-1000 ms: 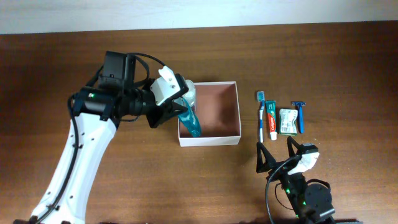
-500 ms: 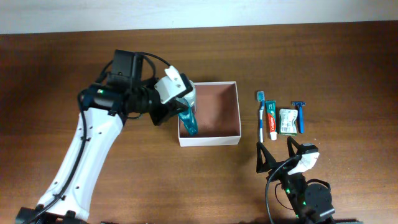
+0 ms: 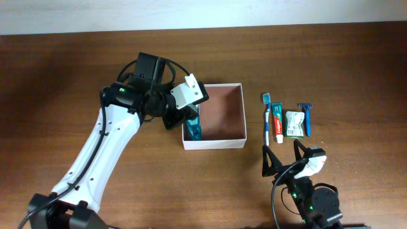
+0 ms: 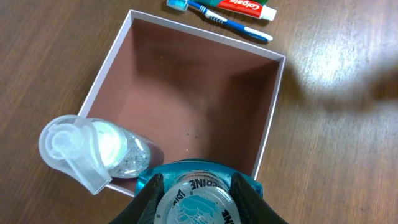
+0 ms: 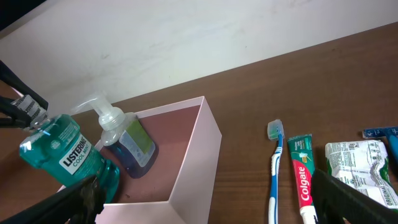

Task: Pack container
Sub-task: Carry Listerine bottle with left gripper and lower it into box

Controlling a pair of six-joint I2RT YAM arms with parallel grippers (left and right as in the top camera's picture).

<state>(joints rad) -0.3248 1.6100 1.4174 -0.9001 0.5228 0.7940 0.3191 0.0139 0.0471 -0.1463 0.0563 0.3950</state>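
Observation:
My left gripper holds the tilted mouthwash bottle next to the pump bottle (image 4: 93, 149). Next I will lower it into the box's near corner beside the pump bottle and let go of the mouthwash bottle's cap.
The container (image 3: 222, 114) is a square white-walled box with a reddish-brown floor at mid-table. My left gripper (image 3: 189, 107) is shut on the cap of a teal mouthwash bottle (image 3: 194, 128), which hangs tilted in the box's front-left corner. In the left wrist view the jaws (image 4: 196, 190) clamp the bottle's cap (image 4: 196, 202) above the box floor (image 4: 199, 87). A clear pump bottle (image 4: 93, 149) stands in the box beside it, also in the right wrist view (image 5: 127, 140). My right gripper (image 3: 281, 149) is open and empty, near the table's front edge.
Right of the box lie a toothbrush (image 3: 266, 117), a toothpaste tube (image 3: 277, 123), a white-green packet (image 3: 293, 124) and a blue razor (image 3: 306, 119) in a row. The right wrist view shows the toothbrush (image 5: 277, 168), toothpaste (image 5: 303, 177) and packet (image 5: 357, 165).
My left gripper has moved right with the mouthwash bottle, bringing it more upright and further into the box's front-left corner. The right arm has not moved.

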